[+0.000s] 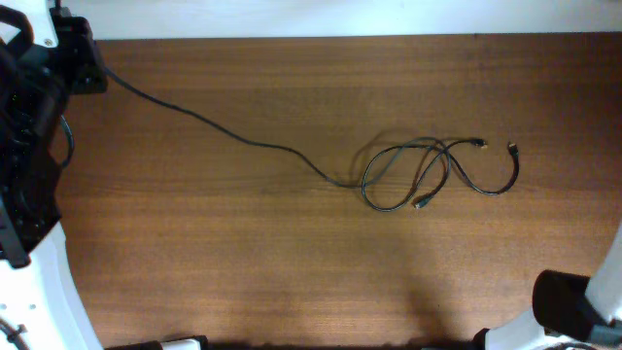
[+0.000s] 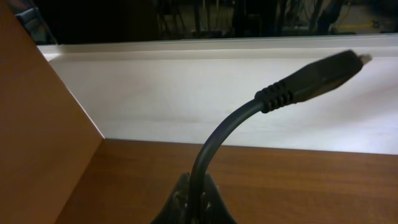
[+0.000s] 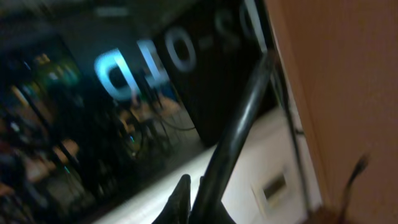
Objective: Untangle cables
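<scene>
The table's far corner is clear of the tangle, so my right gripper will next move outward, lower the cord there and release it.
The cables lie as a loose tangle of thin black loops right of the table's centre, with plug ends at the upper right and at the bottom. One cable runs out of the tangle up to the far left corner. There my left gripper is shut on it; the left wrist view shows the fingers pinching the cord well below its plug. My right gripper is out of the overhead view, past its right edge, closed round a blurred black cord that sticks up.
The brown wooden table has a white border along its far edge. The left arm's forearm and gripper fill the left side. The right arm's body stands at the near right corner.
</scene>
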`<state>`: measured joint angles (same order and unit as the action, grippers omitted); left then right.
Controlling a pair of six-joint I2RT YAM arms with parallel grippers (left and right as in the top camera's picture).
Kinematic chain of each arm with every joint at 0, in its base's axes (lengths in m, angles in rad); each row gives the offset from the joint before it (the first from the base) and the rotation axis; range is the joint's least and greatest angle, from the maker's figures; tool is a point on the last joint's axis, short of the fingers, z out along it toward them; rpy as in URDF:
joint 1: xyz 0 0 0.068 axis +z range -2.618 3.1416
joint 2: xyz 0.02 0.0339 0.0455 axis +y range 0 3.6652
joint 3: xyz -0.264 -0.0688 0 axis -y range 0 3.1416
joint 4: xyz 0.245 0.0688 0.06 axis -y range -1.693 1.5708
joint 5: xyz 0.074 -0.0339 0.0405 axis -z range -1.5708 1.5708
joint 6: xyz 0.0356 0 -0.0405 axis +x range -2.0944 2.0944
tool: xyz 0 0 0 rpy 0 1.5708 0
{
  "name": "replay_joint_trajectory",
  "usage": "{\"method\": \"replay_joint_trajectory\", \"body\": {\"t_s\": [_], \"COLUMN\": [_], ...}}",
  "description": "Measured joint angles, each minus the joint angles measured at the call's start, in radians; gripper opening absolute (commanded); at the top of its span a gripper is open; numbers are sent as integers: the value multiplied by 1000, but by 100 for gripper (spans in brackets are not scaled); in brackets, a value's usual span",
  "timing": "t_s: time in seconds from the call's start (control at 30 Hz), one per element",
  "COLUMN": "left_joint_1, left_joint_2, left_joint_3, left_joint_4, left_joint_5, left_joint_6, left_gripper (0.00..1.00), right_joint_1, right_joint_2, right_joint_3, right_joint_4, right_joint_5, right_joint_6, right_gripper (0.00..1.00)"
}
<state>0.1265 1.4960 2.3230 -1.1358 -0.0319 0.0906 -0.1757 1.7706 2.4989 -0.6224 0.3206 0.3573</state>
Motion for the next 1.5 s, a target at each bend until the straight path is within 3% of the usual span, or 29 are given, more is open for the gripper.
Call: {"method": "replay_joint_trajectory", "body": {"t_s": [0.13,0.33,0.63,0.97,1.0,1.03,1.3,1.5], "left_joint_1": [0,0,0,0,0,0,0,-1], "left_joint_2": [1,2,2,2,2,2,5,27], "left_joint_3": [0,0,0,0,0,0,0,0], "left_joint_4": [-2,-10,-14,-12,-12,-12,-28,-46], "left_joint_5": [-7,-10,-10,-10,-10,-10,-10,-50], "left_joint_6": [0,0,0,0,0,0,3,3], "left_gripper": [0,0,0,0,0,0,0,0], "right_joint_1": [-47,-84,-161,-210,-210,-210,-175,-120], "right_joint_2": [31,308,521,904,934,950,890,447], "right_joint_3": [37,15,16,16,16,16,62,179], "right_joint_4": [-45,-99,101,63,51,39,-42,-295], "right_joint_5": [16,22,57,60,59,56,34,-50], "right_joint_6": [-3,-3,-101,-108,-107,-108,-179,-183], "right_gripper": [4,4,4,4,9,99,99,99]}}
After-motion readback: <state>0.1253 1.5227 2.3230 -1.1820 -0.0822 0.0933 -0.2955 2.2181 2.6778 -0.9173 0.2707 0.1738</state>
